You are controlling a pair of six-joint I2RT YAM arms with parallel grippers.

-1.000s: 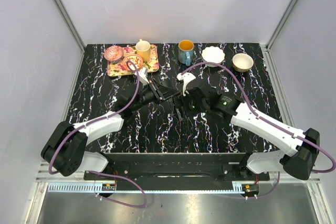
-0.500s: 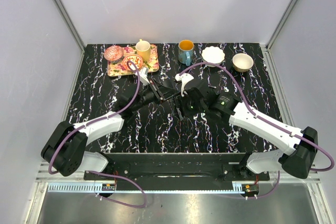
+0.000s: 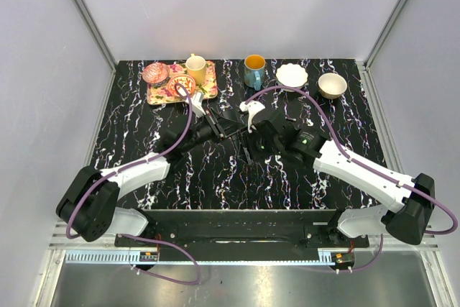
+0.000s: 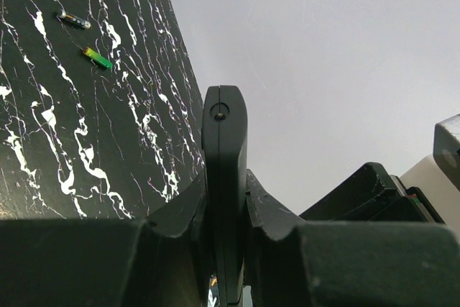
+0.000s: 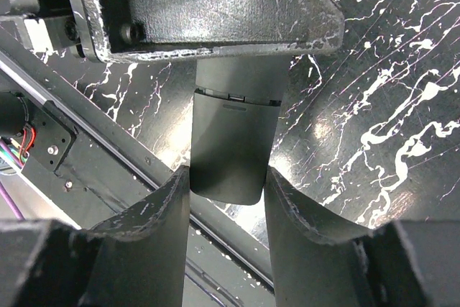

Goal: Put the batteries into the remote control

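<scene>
The remote control's cover should come off next, pulled toward the right in the top view by my right gripper. The gripper will then lower it and let go, because bare marble is below the gripper there.
The black remote control (image 4: 224, 170) stands edge-on in the left wrist view, with my left gripper (image 4: 224, 203) shut on its flat faces. It is held above the table near the middle (image 3: 243, 147). In the right wrist view the remote control's rounded end (image 5: 233, 145) pokes out below the left gripper's body (image 5: 208, 5). My right gripper (image 5: 228, 177) straddles that end, both fingers touching its side edges. Two batteries lie loose on the marble: a grey-blue one (image 4: 75, 20) and a green one (image 4: 97, 57).
A flowered tray (image 3: 209, 92) with a yellow cup (image 3: 195, 68) and pink dishes stands at the back left. A blue mug (image 3: 253, 70), a white dish (image 3: 292, 74) and a beige bowl (image 3: 332, 85) line the back edge. The metal base rail (image 5: 144, 170) runs below the grippers.
My right gripper has shifted slightly left toward the left gripper and its fingers have narrowed onto the remote control's end. The left arm has stayed put.
</scene>
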